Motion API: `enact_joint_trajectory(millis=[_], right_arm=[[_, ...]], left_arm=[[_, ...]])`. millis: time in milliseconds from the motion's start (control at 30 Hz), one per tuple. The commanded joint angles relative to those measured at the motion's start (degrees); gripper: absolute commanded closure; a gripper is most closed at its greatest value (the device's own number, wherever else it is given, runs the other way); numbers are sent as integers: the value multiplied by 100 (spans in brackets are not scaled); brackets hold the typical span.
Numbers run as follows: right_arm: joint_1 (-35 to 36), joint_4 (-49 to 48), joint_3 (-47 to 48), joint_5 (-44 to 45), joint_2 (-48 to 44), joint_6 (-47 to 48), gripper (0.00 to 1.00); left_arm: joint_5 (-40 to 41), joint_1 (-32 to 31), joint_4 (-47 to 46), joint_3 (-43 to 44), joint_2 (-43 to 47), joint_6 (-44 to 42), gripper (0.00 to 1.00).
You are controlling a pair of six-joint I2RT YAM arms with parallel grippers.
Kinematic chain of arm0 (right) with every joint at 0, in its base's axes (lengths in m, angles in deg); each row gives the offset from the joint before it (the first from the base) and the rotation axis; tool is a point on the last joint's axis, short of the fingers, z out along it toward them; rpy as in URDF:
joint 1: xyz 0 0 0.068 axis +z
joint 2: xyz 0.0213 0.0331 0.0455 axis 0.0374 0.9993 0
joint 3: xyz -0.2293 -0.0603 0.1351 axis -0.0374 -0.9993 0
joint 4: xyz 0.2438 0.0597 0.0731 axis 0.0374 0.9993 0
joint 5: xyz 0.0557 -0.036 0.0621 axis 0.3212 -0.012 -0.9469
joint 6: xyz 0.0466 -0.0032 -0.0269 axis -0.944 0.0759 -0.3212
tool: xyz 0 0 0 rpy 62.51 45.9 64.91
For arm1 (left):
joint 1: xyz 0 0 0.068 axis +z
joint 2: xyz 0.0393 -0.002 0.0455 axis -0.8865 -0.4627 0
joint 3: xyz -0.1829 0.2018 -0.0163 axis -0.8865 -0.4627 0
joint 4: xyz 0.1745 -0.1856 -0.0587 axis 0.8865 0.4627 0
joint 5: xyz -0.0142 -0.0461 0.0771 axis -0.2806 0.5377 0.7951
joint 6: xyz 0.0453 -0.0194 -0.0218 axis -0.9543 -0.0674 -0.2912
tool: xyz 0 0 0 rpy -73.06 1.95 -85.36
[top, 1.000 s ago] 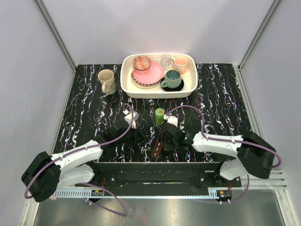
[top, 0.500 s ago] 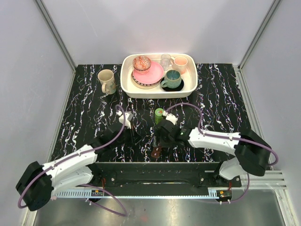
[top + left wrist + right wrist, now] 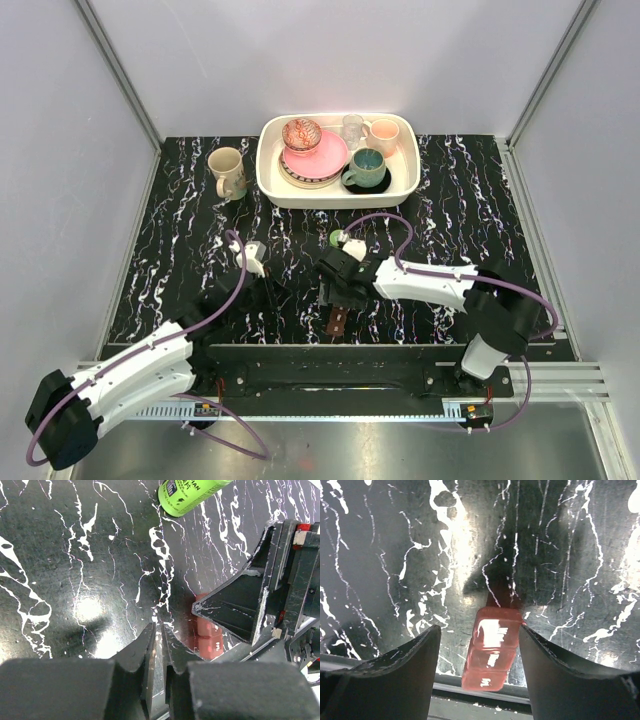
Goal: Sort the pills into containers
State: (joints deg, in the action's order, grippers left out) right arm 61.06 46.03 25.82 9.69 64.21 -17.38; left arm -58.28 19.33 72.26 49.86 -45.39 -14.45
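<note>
The right gripper's open fingers are over the far end of the case, so the right gripper will next move down and back onto the case's near section point(image 3: 335, 329) point(image 3: 484, 679).
The containers are one small oblong case point(image 3: 337, 320), dark brown from above and translucent red in the wrist views point(image 3: 492, 650) point(image 3: 207, 637). It lies flat by the table's near edge. My right gripper point(image 3: 337, 298) point(image 3: 479, 627) hangs open over the case, one finger on each side of its far end, and the right finger sits close to a corner. One of its fingers point(image 3: 235, 605) shows in the left wrist view. My left gripper point(image 3: 268, 290) point(image 3: 156, 626) is nearly shut and empty, left of the case. A green bottle point(image 3: 192, 492) point(image 3: 338, 238) stands behind. No pills are in view.
A white tray point(image 3: 268, 180) of crockery stands at the back, with a beige mug point(image 3: 227, 172) to its left. The black base rail point(image 3: 330, 365) runs along the near edge, right in front of the case.
My right gripper has opened and shifted left, over the case. The left arm has pulled back to the left, and its gripper is starting to open.
</note>
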Motion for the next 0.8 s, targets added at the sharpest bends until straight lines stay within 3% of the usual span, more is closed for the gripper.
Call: enact_joint_trajectory(millis=[0, 433, 767], right_arm=[[-12, 408, 237, 249, 56, -161, 31], [-20, 391, -106, 171, -568, 208, 31], [418, 382, 149, -32, -59, 296, 24]], left_arm=[[163, -22, -23, -19, 27, 27, 86], [-56, -22, -164, -55, -157, -9, 86], [-162, -22, -217, -64, -140, 53, 86]])
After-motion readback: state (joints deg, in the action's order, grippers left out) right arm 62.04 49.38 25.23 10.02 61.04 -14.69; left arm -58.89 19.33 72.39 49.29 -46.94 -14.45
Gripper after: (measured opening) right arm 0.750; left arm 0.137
